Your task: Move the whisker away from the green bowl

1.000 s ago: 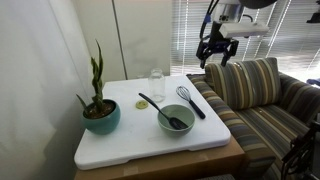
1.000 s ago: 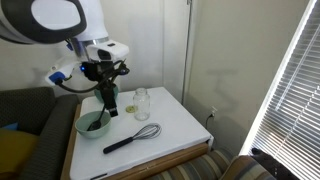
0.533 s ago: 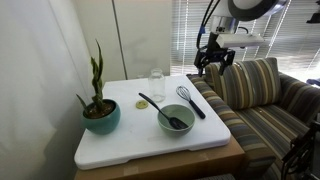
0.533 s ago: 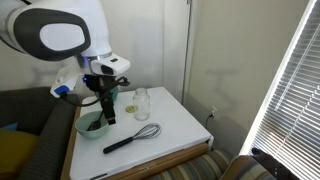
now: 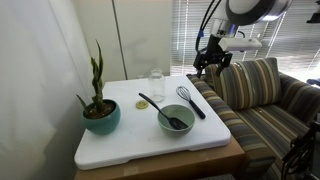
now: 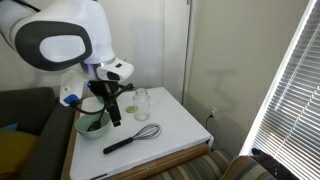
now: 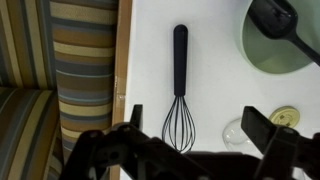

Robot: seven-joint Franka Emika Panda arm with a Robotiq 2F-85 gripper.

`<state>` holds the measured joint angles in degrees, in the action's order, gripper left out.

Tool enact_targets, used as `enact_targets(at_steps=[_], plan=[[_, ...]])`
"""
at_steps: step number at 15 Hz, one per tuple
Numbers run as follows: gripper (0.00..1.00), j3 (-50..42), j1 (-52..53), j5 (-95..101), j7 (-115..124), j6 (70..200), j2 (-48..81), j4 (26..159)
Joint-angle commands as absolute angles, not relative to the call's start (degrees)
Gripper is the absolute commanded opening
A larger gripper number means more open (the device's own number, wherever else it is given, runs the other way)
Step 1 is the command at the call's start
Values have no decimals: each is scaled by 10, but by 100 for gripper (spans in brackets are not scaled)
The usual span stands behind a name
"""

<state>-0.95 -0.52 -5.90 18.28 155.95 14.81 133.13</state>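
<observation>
My gripper will come down open next onto the whisker's black handle (image 5: 197,110) (image 7: 180,63), with a finger on either side, because the whisker lies flat on the tabletop below my gripper.
The whisker (image 5: 190,100) lies flat on the white table next to the green bowl (image 5: 176,121); it also shows in an exterior view (image 6: 132,138) and in the wrist view (image 7: 180,90), black handle up, wire head down. The green bowl (image 6: 94,124) holds a black solid-headed spoon (image 5: 165,112); in the wrist view its rim (image 7: 262,55) is at top right. My gripper (image 5: 212,62) hangs open and empty above the table's edge near the whisker. In the wrist view its fingers (image 7: 195,125) straddle the wire head from above.
A teal pot with a tall green plant (image 5: 100,112) stands at one table corner. A clear glass jar (image 5: 157,84) and a small yellowish lid (image 5: 141,104) sit behind the bowl. A striped sofa (image 5: 260,95) adjoins the table.
The arm has come down a little, with hardly any sideways movement. The whisker, bowl and spoon have not moved.
</observation>
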Motion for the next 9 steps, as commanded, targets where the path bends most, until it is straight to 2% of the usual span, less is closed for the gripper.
enact_targets(at_steps=[1,9], plan=[[100,-7,-24,-104,144,1559,191,1301],[100,0,-15,-113,121,1531,289,1238]])
